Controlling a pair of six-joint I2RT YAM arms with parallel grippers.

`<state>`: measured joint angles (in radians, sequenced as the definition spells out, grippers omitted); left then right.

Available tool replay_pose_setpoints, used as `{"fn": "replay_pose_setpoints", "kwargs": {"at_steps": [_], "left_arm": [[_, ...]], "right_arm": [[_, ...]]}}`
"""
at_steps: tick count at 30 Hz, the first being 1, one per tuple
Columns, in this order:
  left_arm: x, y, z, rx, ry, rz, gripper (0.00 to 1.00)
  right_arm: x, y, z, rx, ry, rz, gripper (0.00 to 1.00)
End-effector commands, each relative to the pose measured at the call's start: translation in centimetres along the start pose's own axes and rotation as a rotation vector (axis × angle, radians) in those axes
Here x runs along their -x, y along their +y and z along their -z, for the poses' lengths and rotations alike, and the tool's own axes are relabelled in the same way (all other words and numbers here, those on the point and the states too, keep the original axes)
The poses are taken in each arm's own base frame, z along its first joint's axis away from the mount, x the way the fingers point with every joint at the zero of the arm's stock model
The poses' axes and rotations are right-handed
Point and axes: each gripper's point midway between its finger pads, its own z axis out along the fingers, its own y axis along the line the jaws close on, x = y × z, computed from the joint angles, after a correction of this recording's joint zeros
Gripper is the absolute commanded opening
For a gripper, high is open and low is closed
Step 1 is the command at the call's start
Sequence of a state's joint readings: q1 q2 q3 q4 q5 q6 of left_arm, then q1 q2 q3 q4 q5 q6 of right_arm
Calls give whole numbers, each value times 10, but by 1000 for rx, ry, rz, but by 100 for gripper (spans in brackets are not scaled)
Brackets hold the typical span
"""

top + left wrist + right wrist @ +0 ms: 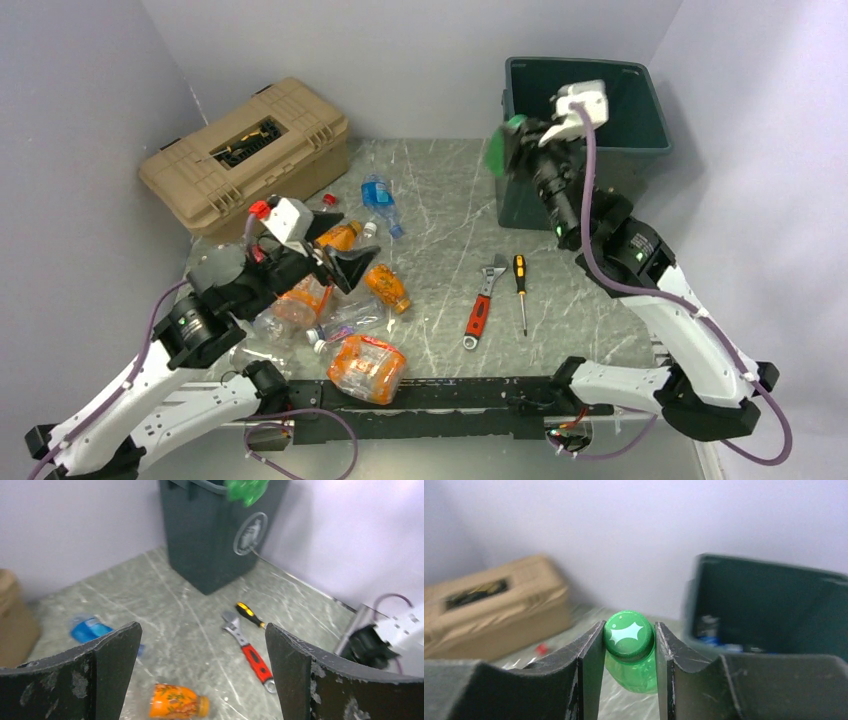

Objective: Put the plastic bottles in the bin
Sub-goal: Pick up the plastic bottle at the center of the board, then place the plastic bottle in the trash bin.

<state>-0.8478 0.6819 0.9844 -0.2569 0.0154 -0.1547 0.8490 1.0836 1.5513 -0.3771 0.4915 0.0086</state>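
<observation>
Next, my right gripper swings outward over the bin's opening (625,98) (769,612) and releases the bottle's green cap. The opening lies outward and to the gripper's right in the top view.
My right gripper (629,645) is shut on the green cap of a green plastic bottle (630,652). The bottle (497,150) hangs just outside the left rim of the dark green bin (520,200), high off the table. The bin (774,610) holds some bottles inside. My left gripper (352,265) stands open and empty above a heap of plastic bottles: a small orange one (387,286) lies just below its jaws, a crushed orange one (366,366) sits nearer the front, and a blue one (380,195) lies further back. In the left wrist view the orange bottle (177,701) lies between the fingers (117,650).
A tan toolbox (245,150) stands shut at the back left. A red-handled wrench (482,305) and a yellow-and-black screwdriver (521,290) lie mid-table in front of the bin. A clear bottle with a red cap (327,199) lies near the toolbox.
</observation>
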Motion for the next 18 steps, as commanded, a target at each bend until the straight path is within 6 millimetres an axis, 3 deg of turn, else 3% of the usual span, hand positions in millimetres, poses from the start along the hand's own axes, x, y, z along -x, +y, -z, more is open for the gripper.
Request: {"fn": "replay_pose_setpoints", "kwargs": {"at_steps": [1,3,8,13,18], "left_arm": [[-1,43,9,228,-9,-75,100],[-8,42,9,218,-6,-72,100],[-13,33,9,164,-46,-56,99],[-21,40,7,198,-20,-60,99],[-28,43,2,201,1,-47,99]], "right_arm": [[56,-91,-15,-449,-141,80,0],[66,-117,-26,-534,-165,45,0],[83,-159,-41,-661,-285,0,0],[73,-204,-63,-777,-369,40,0],[39,-264,-93,-829,-301,-30,0]]}}
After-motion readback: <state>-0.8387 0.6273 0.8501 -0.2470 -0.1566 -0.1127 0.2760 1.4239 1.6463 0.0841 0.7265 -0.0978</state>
